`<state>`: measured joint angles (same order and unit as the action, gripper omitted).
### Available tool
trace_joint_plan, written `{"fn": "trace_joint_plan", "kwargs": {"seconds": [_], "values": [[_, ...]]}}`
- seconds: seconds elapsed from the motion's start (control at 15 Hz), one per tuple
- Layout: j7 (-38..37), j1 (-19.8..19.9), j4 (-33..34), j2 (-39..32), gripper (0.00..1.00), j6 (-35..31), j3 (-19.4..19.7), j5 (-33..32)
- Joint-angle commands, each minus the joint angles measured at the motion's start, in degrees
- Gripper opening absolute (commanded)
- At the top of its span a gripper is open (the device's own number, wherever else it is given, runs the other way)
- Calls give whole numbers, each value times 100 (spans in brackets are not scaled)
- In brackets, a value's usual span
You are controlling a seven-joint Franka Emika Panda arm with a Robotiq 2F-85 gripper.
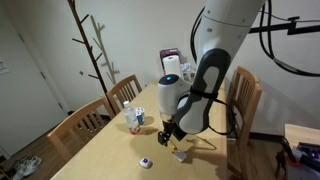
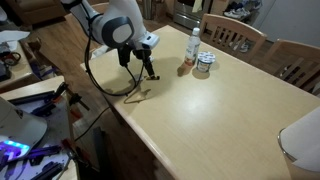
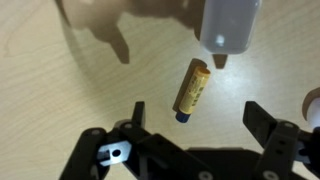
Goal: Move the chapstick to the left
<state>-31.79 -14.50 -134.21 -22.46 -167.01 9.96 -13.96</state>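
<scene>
The chapstick's tube [image 3: 193,94] is lying flat below my gripper. I should bring my gripper down next with its fingers spread to either side of the tube and close there.
The chapstick [image 3: 192,88] is a slim yellowish tube with a dark blue end. It lies flat on the wooden table [image 3: 60,90] [image 2: 140,95] in the wrist view. It also shows as a small slim thing in an exterior view. My gripper [image 3: 198,118] is open, with its two black fingers spread on either side just short of the tube's dark end. It touches nothing. In both exterior views the gripper [image 1: 172,131] [image 2: 151,74] hangs a little above the table near its edge.
A white block [image 3: 230,25] lies just beyond the chapstick and also shows in an exterior view [image 1: 180,153]. Also there are a small white disc with a purple centre [image 1: 146,162], a cup [image 1: 135,118], a bottle [image 2: 193,45] and a paper towel roll [image 2: 204,65]. Chairs ring the table.
</scene>
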Motion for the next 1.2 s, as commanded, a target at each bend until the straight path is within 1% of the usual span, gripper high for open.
{"fn": "trace_joint_plan", "kwargs": {"seconds": [0.0,0.07,0.2,0.27,0.33,0.53,0.67,0.73,0.93,1.13], "values": [[-712,-578,90,-75,100,46,614,93],[-1140,-843,186,-152,100,79,900,-18],[-1830,-1159,364,-307,100,216,1203,-12],[-1958,-1129,387,-310,100,270,1104,123],[-1521,-913,218,-149,100,116,988,-32],[-1595,-945,255,-188,100,122,980,-40],[-1516,-780,204,-168,100,92,783,150],[-1552,-763,207,-187,100,142,722,218],[-1226,-338,118,-230,100,-40,162,615],[-1147,-137,52,-265,100,-74,-61,901]]}}
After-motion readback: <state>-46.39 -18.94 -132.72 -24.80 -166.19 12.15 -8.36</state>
